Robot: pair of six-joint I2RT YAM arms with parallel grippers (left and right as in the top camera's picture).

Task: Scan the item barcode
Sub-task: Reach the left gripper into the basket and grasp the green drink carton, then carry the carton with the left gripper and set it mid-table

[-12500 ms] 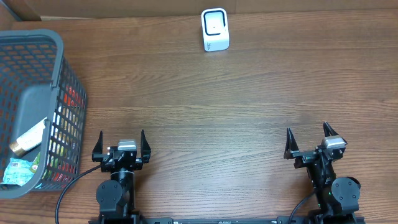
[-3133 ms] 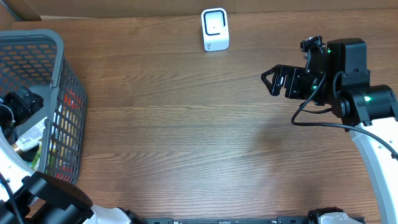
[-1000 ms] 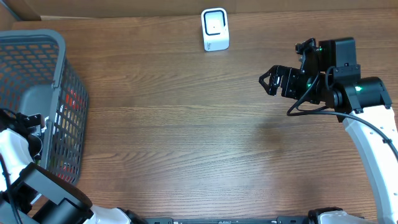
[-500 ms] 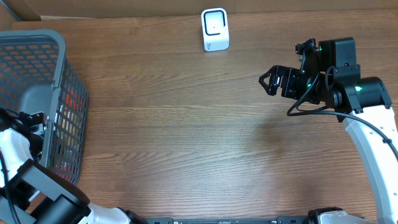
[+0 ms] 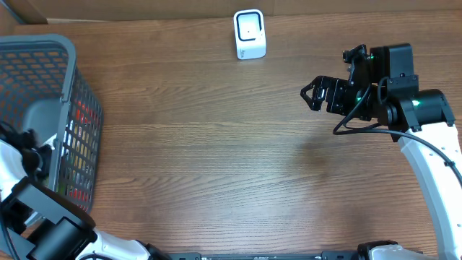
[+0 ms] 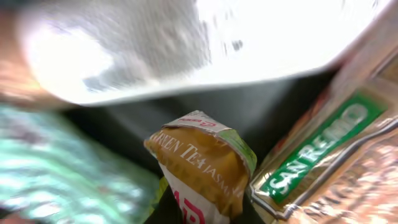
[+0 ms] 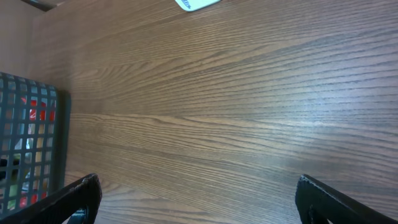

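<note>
I will lift the tea packet over the basket's mesh side with my left gripper next, and then lower it onto the bare wood in front of the scanner.
Deep in the grey basket (image 5: 63, 50), my left gripper (image 6: 202, 210) is shut on a tea packet (image 6: 199, 152), mustard-yellow on top and white with red print below. Its dark fingers (image 6: 163, 210) press the packet's lower sides. From overhead the left arm (image 5: 22, 155) shows over the basket; the dark gripper is blurred inside it. The white barcode scanner (image 5: 250, 34) stands at the table's far edge, and its bottom corner shows in the right wrist view (image 7: 196, 4). Over the right half of the table my right gripper (image 5: 317, 94) hangs open and holds nothing, its jaws wide apart (image 7: 199, 199).
Around the tea packet lie a packet with a green San Remo label (image 6: 317, 149), a shiny white bag (image 6: 186, 43) and a blurred green wrapper (image 6: 62, 168). The basket's mesh wall (image 7: 31, 149) shows at the left of the right wrist view. Wooden tabletop (image 5: 216, 159) spans between basket and right arm.
My left gripper has gone from open to shut, taking hold of the tea packet inside the basket, and the left arm moved a long way across and down. The right arm has moved up and toward the far side of the table.
</note>
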